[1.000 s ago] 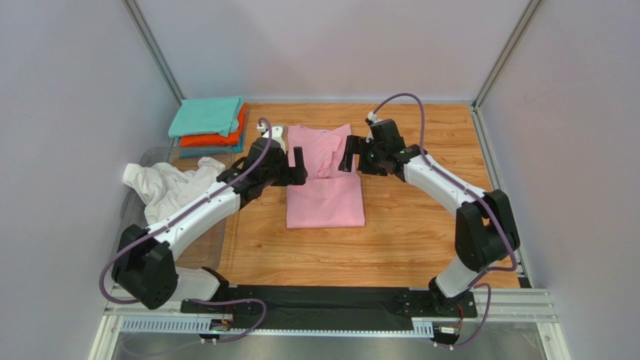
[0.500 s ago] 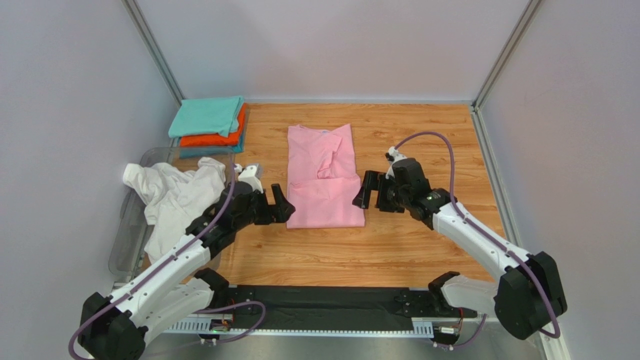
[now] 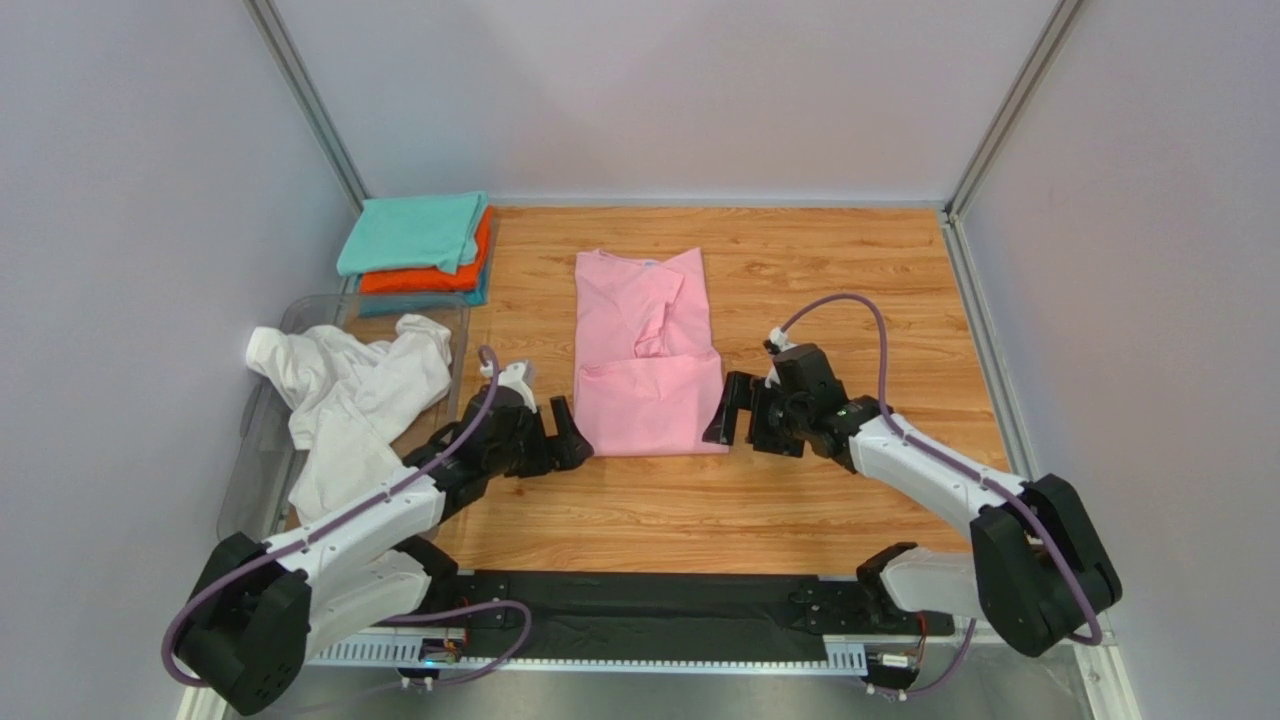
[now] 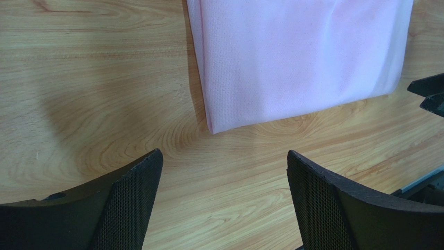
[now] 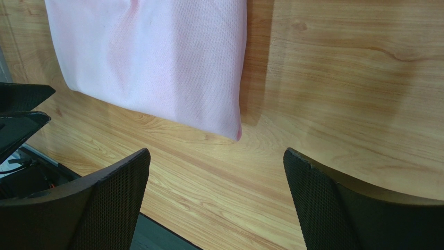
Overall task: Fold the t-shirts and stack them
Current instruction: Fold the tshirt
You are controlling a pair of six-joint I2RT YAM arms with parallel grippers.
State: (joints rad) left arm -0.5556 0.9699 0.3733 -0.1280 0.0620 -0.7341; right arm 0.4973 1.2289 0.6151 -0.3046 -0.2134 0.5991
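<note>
My left gripper lowers onto the pink t-shirt's folded bottom corner nearest the white shirt next.
The light pink t-shirt [image 3: 646, 360] lies folded lengthwise on the wooden table, with a sleeve tucked on top. My left gripper [image 3: 568, 438] is open and empty, low over the table just outside the shirt's near left corner [image 4: 211, 127]. My right gripper [image 3: 729, 413] is open and empty beside the near right corner [image 5: 237, 135]. The left wrist view shows the left gripper [image 4: 224, 156] with bare wood between its jaws. The right wrist view shows the same for the right gripper [image 5: 216, 152]. A crumpled white t-shirt [image 3: 353, 393] lies at the left. Teal [image 3: 413, 230], orange [image 3: 436, 278] and blue [image 3: 398, 305] shirts are stacked at the back left.
A clear plastic bin [image 3: 256, 450] sits at the left edge under the white shirt. Grey walls with metal posts enclose the table on three sides. A black rail [image 3: 646, 600] carrying the arm bases runs along the near edge.
Both arms have pulled back from the shirt's middle toward the near edge and lowered to its near corners. Both grippers stayed open. The pink shirt has not moved.
</note>
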